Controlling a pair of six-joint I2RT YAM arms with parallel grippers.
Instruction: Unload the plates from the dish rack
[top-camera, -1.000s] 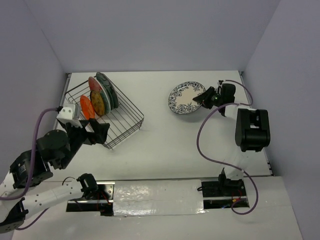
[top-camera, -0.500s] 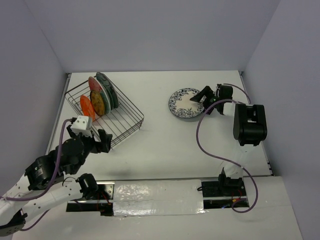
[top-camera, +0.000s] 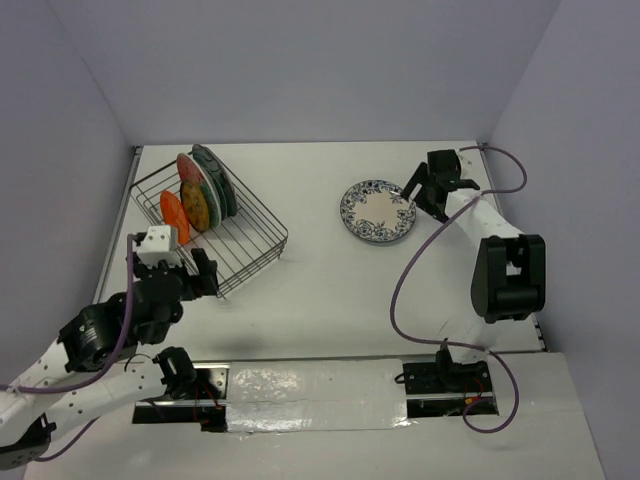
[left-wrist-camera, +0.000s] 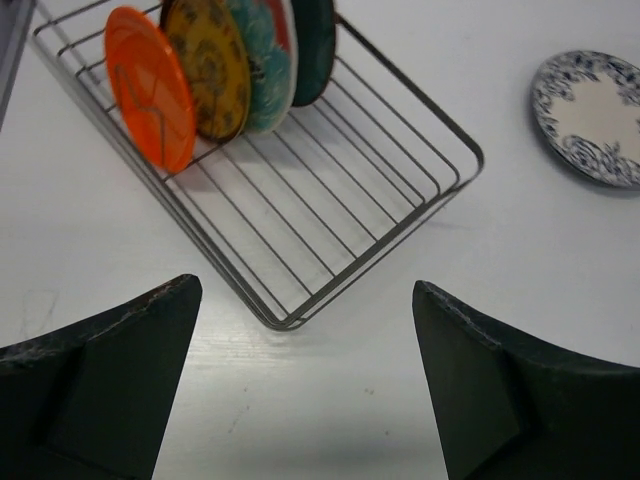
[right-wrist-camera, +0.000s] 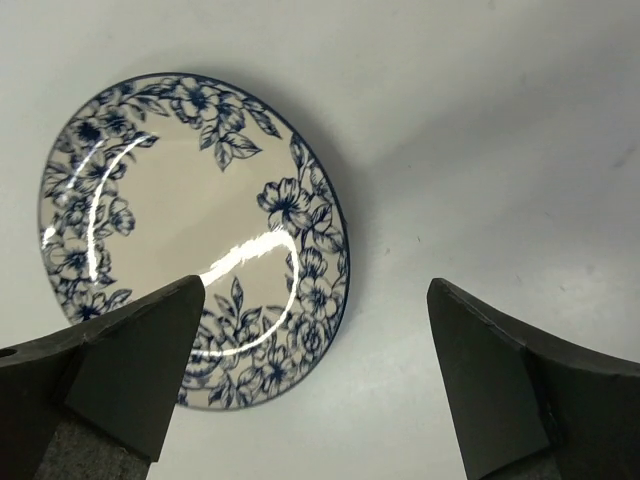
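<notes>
The left gripper moves outward over the dish rack (top-camera: 235, 235) next, then down onto the red plate's upper rim (top-camera: 188, 158), as that stands taller than the yellowish plate beside it.
The dish rack (top-camera: 235, 235) stands at the far left, with several plates upright at its far end: orange (top-camera: 173, 213), yellowish (top-camera: 195, 205), red (top-camera: 188, 168) and dark teal (top-camera: 215, 180). The left wrist view shows the same rack (left-wrist-camera: 340, 190) with the orange plate (left-wrist-camera: 150, 88) and the yellowish one (left-wrist-camera: 208, 65). My left gripper (top-camera: 200, 278) hovers open just off the rack's near corner, holding nothing. The blue-floral plate (top-camera: 377, 211) lies flat on the table. My right gripper (top-camera: 425, 198) is open over that plate's right rim (right-wrist-camera: 190, 240) and is not gripping it.
White side walls close in the table on the left, back and right. A purple cable (top-camera: 400, 270) loops from the right arm over the table. The right arm's base (top-camera: 422, 377) stands near the right edge.
My right gripper has opened and let go of the blue-floral plate, which now lies flat, and has drawn back to its right rim. My left arm has moved lower beside the rack.
</notes>
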